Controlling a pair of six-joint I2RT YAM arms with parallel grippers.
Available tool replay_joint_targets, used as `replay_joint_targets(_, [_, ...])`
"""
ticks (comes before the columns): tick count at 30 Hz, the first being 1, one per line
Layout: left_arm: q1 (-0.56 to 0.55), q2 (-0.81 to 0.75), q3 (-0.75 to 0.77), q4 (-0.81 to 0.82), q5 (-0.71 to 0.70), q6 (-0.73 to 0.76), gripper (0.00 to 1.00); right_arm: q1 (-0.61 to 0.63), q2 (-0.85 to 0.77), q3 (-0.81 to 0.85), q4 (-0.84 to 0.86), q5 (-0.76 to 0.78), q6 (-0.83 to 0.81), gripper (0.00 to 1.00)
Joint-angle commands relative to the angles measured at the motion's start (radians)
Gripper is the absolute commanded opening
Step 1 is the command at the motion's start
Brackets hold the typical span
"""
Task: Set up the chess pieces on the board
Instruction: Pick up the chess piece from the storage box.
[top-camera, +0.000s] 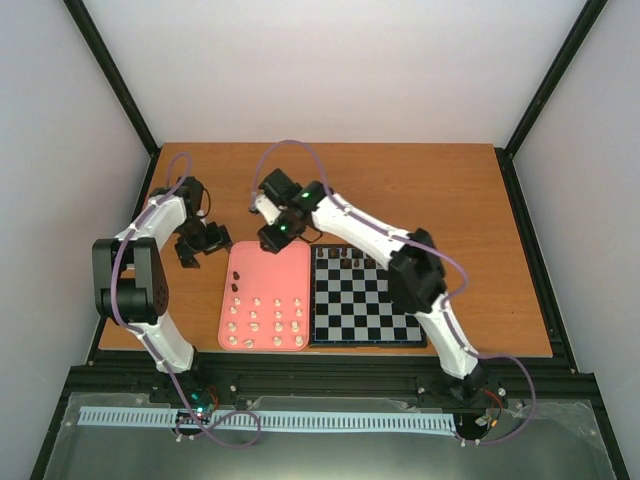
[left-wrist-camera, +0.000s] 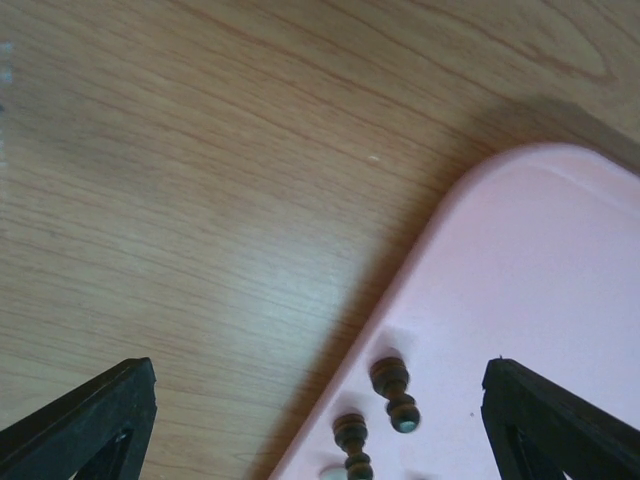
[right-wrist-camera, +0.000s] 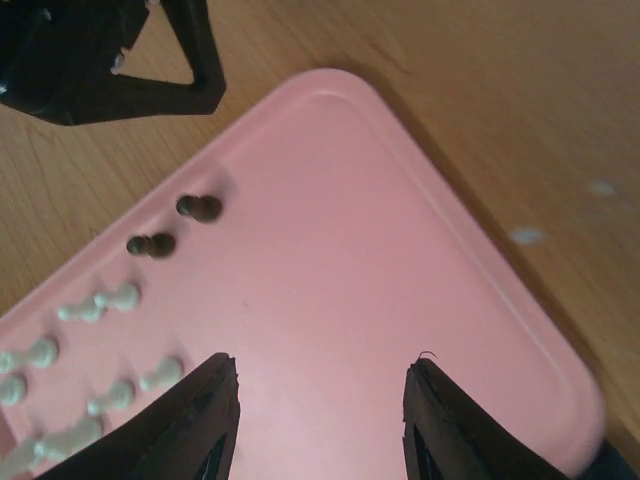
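I will move my right gripper across and down to close on the farther dark chess piece (top-camera: 236, 274), as it's below and to the left in the top view.
The board (top-camera: 362, 343) lies right of the pink tray (top-camera: 270, 268). A few dark chess pieces (top-camera: 345, 259) stand on its far row. Two dark pieces (top-camera: 234, 286) and several cream pieces (top-camera: 266, 325) stand on the tray. My right gripper (top-camera: 276, 240) hangs over the tray's bare far end. In the right wrist view it (right-wrist-camera: 325, 365) is open with only pink tray (right-wrist-camera: 400, 250) between the fingers, and the dark pieces (right-wrist-camera: 198, 208) and cream pieces (right-wrist-camera: 110, 298) lie to its left. My left gripper (top-camera: 200, 246) is wide open (left-wrist-camera: 318, 370) over the tray's far left corner (left-wrist-camera: 540, 280), near two dark pieces (left-wrist-camera: 395, 390).
Bare wooden table (top-camera: 450, 200) surrounds the tray and board. The two grippers hang close together at the tray's far left corner. The left gripper's black fingers (right-wrist-camera: 120, 50) show at the top left of the right wrist view.
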Motion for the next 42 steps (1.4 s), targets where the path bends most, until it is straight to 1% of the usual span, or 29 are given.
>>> replay_joint_targets(1, [0.080, 0.010, -0.015, 0.004, 0.062, -0.046, 1.00, 0.046, 0.164, 0.189, 0.003, -0.110, -0.013, 0.45])
replay_joint_targets(5, [0.159, -0.032, -0.055, 0.026, 0.092, -0.094, 1.00, 0.078, 0.268, 0.321, -0.011, -0.145, -0.006, 0.45])
replay_joint_targets(9, [0.233, -0.067, -0.112, 0.057, 0.165, -0.136, 1.00, 0.101, 0.303, 0.328, 0.018, -0.182, 0.020, 0.45])
replay_joint_targets(12, [0.237, -0.083, -0.130, 0.066, 0.171, -0.149, 1.00, 0.114, 0.331, 0.332, 0.039, -0.187, 0.034, 0.45])
replay_joint_targets(21, [0.237, -0.125, -0.167, 0.085, 0.204, -0.167, 1.00, 0.125, 0.450, 0.426, 0.058, -0.188, 0.083, 0.43])
replay_joint_targets(32, [0.237, -0.141, -0.194, 0.103, 0.226, -0.169, 1.00, 0.139, 0.487, 0.434, 0.064, -0.186, 0.098, 0.41])
replay_joint_targets(39, [0.237, -0.139, -0.191, 0.105, 0.231, -0.170, 1.00, 0.139, 0.508, 0.435, 0.066, -0.193, 0.106, 0.37])
replay_joint_targets(42, [0.237, -0.141, -0.192, 0.105, 0.230, -0.168, 1.00, 0.139, 0.513, 0.434, 0.068, -0.185, 0.111, 0.30])
